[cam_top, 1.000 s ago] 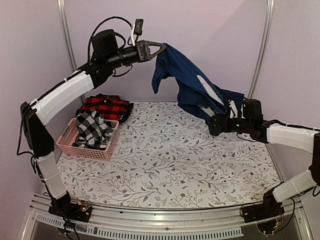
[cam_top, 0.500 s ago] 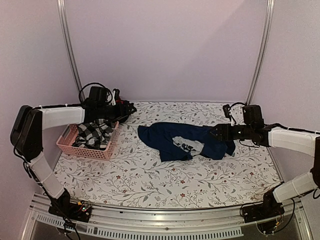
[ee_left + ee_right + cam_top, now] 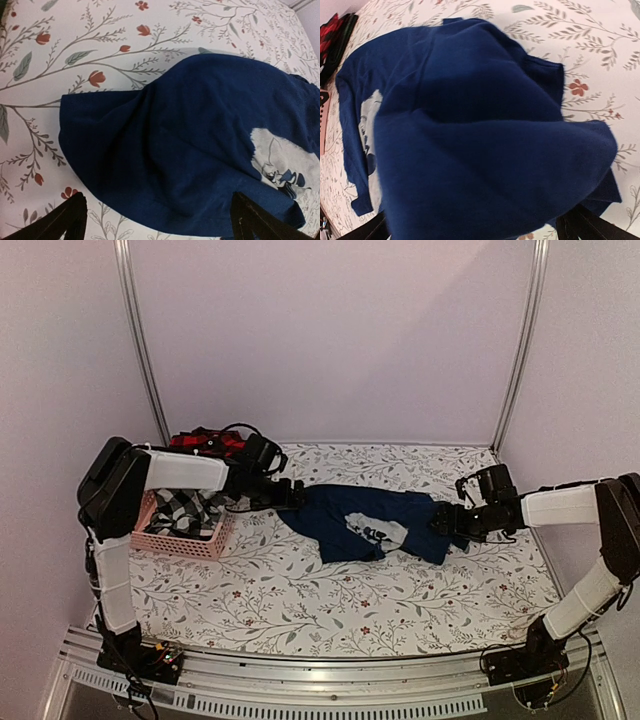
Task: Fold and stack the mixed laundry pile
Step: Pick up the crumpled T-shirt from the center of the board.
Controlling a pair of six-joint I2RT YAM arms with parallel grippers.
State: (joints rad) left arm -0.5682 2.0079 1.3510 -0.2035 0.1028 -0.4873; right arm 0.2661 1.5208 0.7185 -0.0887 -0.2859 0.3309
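My left gripper is open and will next move its fingers gently down and outward, past the garment's near edge, onto the navy garment's end [image 3: 308,499] [image 3: 132,157], which is below and outward of my left gripper.
A navy blue garment [image 3: 365,520] with a white printed patch lies crumpled across the middle of the table. My left gripper [image 3: 293,495] is low at its left end, fingers wide apart and open. The left wrist view shows the navy garment [image 3: 185,150] with its near edge lying between the fingertips [image 3: 70,220]. My right gripper [image 3: 440,522] is at the garment's right end. Seen from the right wrist, the navy cloth [image 3: 485,140] bulges between the spread fingers [image 3: 590,225]. The rest of the laundry pile is at the left: a checked shirt [image 3: 185,510] and a red-and-black plaid piece [image 3: 205,440].
The pink slotted basket [image 3: 175,538] stands at the table's left and holds the checked shirt. The plaid piece lies behind it against the back wall. The flower-patterned tablecloth [image 3: 330,610] covers the table. Metal posts rise at the back corners.
The left gripper held the navy garment high at the back, then came down and opened. The garment now lies on the table. The right gripper dropped to the garment's right end.
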